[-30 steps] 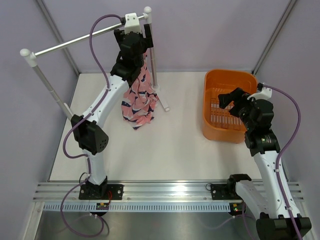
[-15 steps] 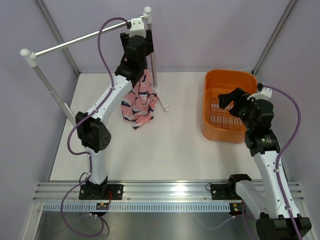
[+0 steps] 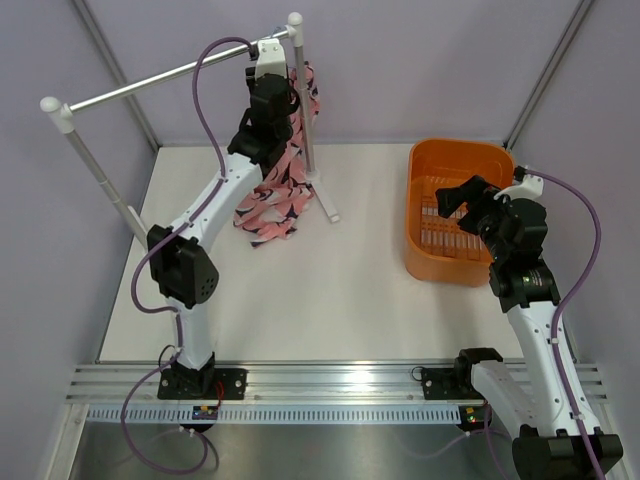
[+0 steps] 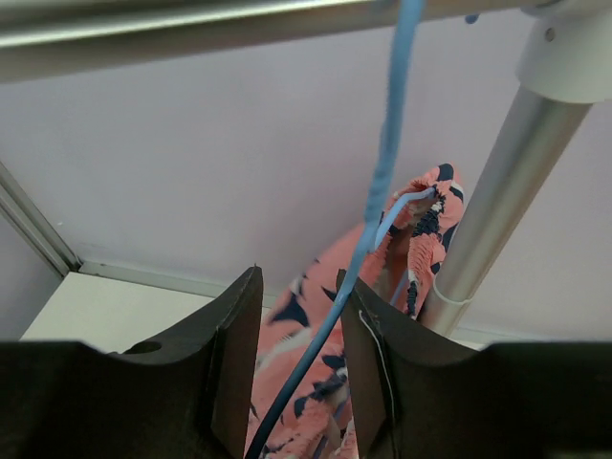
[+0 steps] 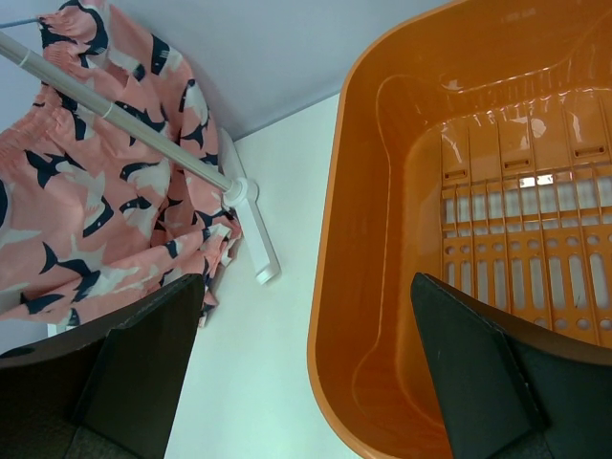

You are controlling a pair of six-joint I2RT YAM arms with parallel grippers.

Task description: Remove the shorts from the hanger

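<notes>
The hanger wire enters at the shorts' waistband by the post [image 3: 311,84] [image 5: 57,31], so my right gripper moves from the basket to the left in the top view, onto it next.
The pink shorts [image 3: 268,200] with navy and white shapes hang from the light-blue wire hanger [image 4: 382,172] on the silver rail [image 3: 150,85]. They are pulled up toward the right post. My left gripper [image 3: 278,82] is just under the rail. In the left wrist view its jaws [image 4: 298,277] stand narrowly apart around the hanger wire. The wire runs close to the right finger, and shorts fabric [image 4: 316,382] shows behind it. My right gripper [image 3: 455,198] hovers wide open over the orange basket's near-left rim and holds nothing. The shorts [image 5: 86,191] also show in the right wrist view.
The orange basket [image 3: 455,150] stands at the right, its rim [image 5: 344,239] below my right gripper [image 5: 306,282]. The rail's upright post [image 4: 497,210] rises just right of the left gripper. Its white foot [image 3: 326,210] lies on the table. Purple walls close in behind.
My left gripper has moved down a little and its jaws have narrowed around the hanger wire. The shorts have swung up and to the right. The right arm has not moved.
</notes>
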